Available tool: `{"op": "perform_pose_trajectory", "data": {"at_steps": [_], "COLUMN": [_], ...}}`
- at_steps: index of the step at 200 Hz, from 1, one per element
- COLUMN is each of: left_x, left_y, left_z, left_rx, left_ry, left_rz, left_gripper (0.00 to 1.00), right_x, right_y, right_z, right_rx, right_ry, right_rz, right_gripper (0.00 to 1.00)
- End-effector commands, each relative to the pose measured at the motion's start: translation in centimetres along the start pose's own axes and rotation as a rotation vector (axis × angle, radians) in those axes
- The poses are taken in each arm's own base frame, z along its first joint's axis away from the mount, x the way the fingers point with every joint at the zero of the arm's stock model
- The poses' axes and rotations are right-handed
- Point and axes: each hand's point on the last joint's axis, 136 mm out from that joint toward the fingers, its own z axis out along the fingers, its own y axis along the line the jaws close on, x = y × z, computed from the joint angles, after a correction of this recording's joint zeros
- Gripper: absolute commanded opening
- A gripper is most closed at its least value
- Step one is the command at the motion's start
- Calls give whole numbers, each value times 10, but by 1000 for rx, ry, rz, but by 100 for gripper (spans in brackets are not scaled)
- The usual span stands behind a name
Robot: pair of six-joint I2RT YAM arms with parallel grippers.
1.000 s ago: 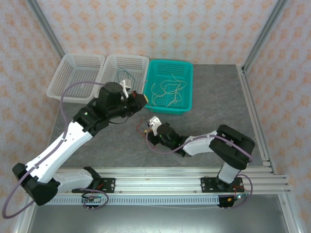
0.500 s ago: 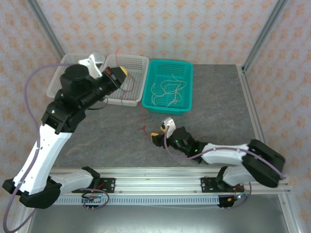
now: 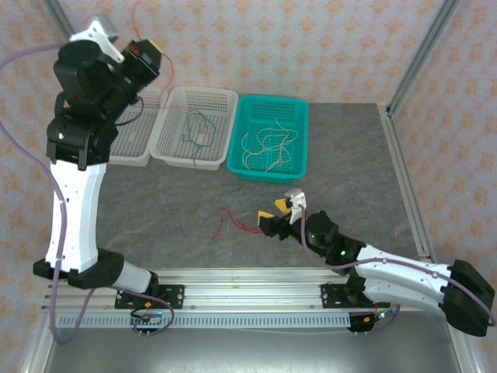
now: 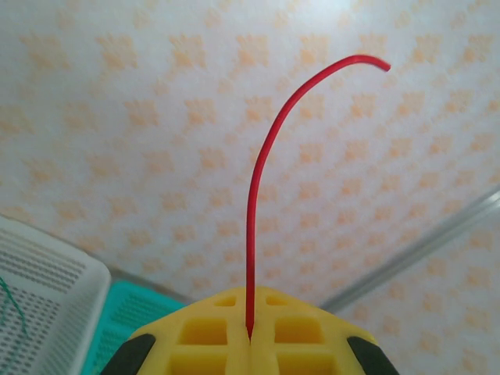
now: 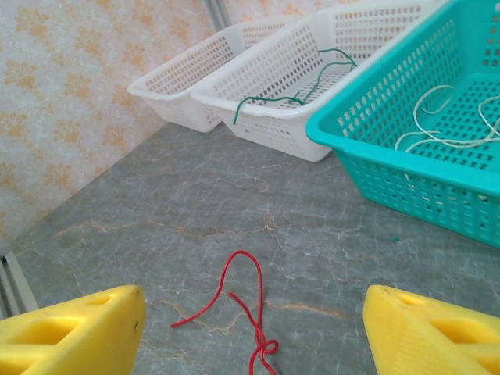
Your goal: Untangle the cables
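Next my left gripper will tip its fingers down over the outer white basket below, then release the red cable there, apart from the green cables.
My left gripper is raised high at the back left, shut on a red cable that sticks up from between its yellow fingers and curves right. Another red cable lies looped and knotted on the grey table, seen also as the red cable in the right wrist view. My right gripper stands open just right of it, low over the table, nothing between its fingers. Green cables lie in the middle white basket. Cream-white cables lie in the teal basket.
Three baskets stand in a row at the back: a left white basket, a middle white basket and a teal basket. Metal frame posts rise at the corners. A rail runs along the near edge.
My left arm swung up and back to the left, lifting a red cable high. My right gripper pulled back to the right and opened, leaving the other red cable on the table.
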Motion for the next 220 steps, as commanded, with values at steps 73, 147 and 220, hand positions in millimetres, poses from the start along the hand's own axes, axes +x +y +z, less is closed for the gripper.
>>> {"op": "perform_pose_trajectory", "data": {"at_steps": [73, 147, 220], "left_x": [-73, 7, 60], "left_y": [165, 374, 468], "left_z": [82, 120, 128], "left_rx": [-316, -770, -946], "left_ry": [-118, 124, 273], "left_rz": [-82, -102, -171], "left_gripper": [0, 0, 69], "right_x": [-26, -29, -33], "right_y": [-12, -11, -11], "right_z": [-34, -33, -32], "right_rx": [62, 73, 95], "right_ry": [-74, -47, -22], "right_rz": [27, 37, 81], "right_gripper": [83, 84, 83]}}
